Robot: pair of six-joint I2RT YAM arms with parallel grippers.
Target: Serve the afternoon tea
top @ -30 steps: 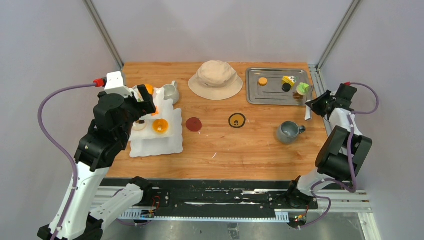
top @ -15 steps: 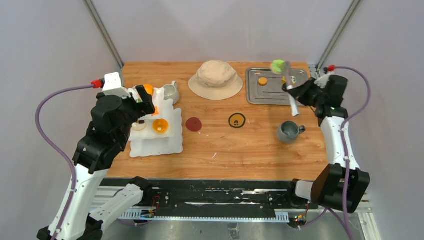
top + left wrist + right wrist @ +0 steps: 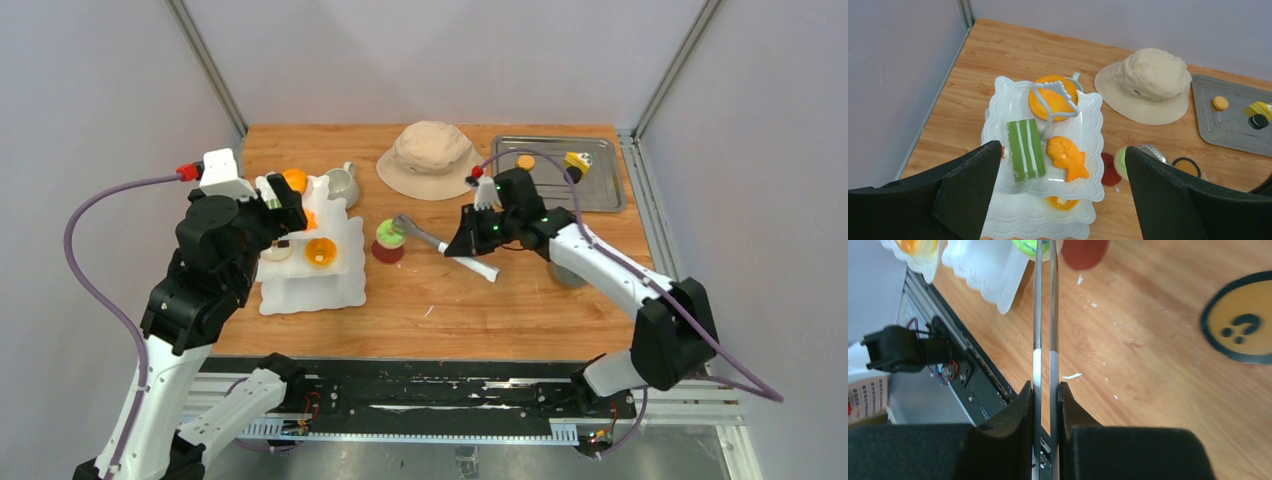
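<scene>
My right gripper will go past the red coaster and down toward the stand, to bring the pinched green pastry over the stand's bottom level, where empty plate shows (image 3: 318, 292) (image 3: 991, 271).
The white three-tier stand (image 3: 310, 285) stands at the left and carries a green striped cake (image 3: 1024, 149), an orange fish (image 3: 1066, 158) and a round orange pastry (image 3: 1053, 97). My left gripper (image 3: 1063, 192) is open and empty above it. My right gripper (image 3: 1045, 390) is shut on the long metal tongs (image 3: 430, 238). The tongs pinch a green pastry (image 3: 389, 234) over a red coaster (image 3: 388, 253), just right of the stand. The white mug (image 3: 343, 184) sits behind the stand. The grey mug (image 3: 568, 276) is mostly hidden under my right arm.
A beige bucket hat (image 3: 432, 158) lies at the back centre. A metal tray (image 3: 600, 190) at the back right holds an orange cookie (image 3: 525, 161) and a yellow pastry (image 3: 576, 160). A yellow-and-black coaster (image 3: 1243, 330) lies under my right gripper.
My right arm swung left from the tray, carrying the green pastry in the tongs to the red coaster beside the stand. The left arm barely moved.
</scene>
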